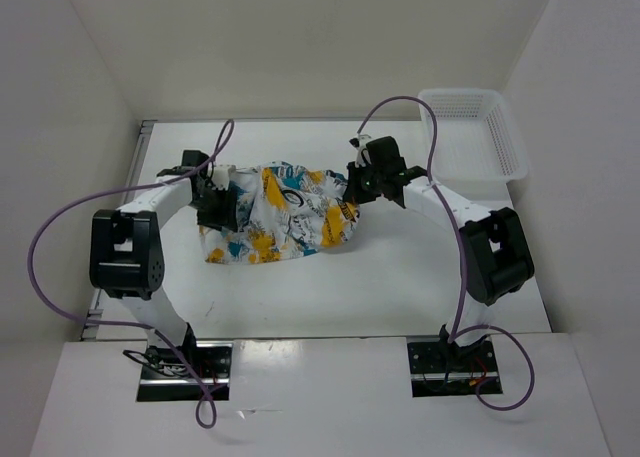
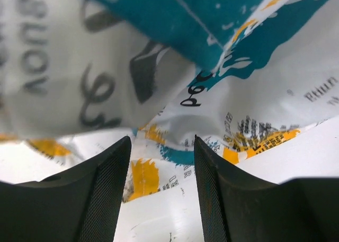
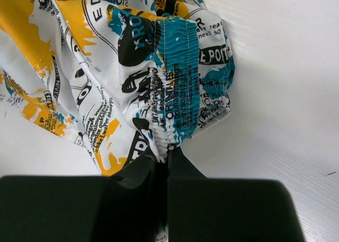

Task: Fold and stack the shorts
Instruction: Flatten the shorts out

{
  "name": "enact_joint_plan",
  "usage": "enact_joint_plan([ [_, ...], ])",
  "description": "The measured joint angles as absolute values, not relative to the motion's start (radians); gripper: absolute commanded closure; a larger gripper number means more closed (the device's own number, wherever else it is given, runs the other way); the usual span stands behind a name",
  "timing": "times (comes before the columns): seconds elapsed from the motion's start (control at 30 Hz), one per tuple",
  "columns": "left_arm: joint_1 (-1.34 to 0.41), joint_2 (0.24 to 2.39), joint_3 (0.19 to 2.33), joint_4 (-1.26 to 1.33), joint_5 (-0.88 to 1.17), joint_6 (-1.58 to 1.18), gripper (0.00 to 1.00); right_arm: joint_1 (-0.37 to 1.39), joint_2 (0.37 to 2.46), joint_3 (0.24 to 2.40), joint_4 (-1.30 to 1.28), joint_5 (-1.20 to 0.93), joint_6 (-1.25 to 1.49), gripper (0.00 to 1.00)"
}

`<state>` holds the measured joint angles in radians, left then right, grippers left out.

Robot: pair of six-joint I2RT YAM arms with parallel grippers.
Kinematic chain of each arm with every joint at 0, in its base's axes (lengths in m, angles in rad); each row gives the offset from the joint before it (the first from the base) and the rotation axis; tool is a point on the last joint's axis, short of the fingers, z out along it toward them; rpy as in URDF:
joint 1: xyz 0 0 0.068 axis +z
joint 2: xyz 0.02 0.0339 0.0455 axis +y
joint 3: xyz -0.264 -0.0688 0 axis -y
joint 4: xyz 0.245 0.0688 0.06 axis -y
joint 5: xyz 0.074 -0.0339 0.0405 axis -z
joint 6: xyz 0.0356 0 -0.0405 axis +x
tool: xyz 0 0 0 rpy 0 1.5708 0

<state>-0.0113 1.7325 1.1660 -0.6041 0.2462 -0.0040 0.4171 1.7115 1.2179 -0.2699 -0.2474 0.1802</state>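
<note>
The tabletop is bare behind my right gripper and to its right in the top view. I will pull the shorts' bunched waistband there to spread it and let it go.
The shorts (image 1: 285,214), white with teal, yellow and black patches, lie bunched in the middle of the table. My right gripper (image 1: 362,185) is shut on their elastic waistband (image 3: 177,88) at the right end and holds that end slightly raised. My left gripper (image 1: 222,205) is at the shorts' left end, jaws open, with fabric (image 2: 175,67) hanging just ahead of the fingertips (image 2: 119,152) and nothing between them. The table surface shows between the left fingers.
A white perforated basket (image 1: 475,132) stands at the back right corner of the table (image 1: 400,277). White walls enclose the table on the left, back and right. Purple cables loop from both arms.
</note>
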Motion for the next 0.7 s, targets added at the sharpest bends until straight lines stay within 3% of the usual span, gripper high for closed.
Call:
enact_joint_plan([
  [0.47,-0.019,1.848,1.198,-0.632,0.258,-0.006,0.4,0.416,1.709,1.217,-0.27,-0.273,0.17,1.0],
  [0.6,-0.019,1.851,1.191,-0.636,0.276,-0.006,0.76,0.416,1.702,1.21,-0.268,-0.277,0.169,1.0],
  [0.63,-0.018,1.853,1.188,-0.647,0.288,-0.003,0.91,0.416,1.699,1.207,-0.268,-0.277,0.169,1.0],
  [0.7,-0.018,1.863,1.187,-0.666,0.314,-0.004,0.97,0.416,1.696,1.202,-0.269,-0.278,0.17,1.0],
])
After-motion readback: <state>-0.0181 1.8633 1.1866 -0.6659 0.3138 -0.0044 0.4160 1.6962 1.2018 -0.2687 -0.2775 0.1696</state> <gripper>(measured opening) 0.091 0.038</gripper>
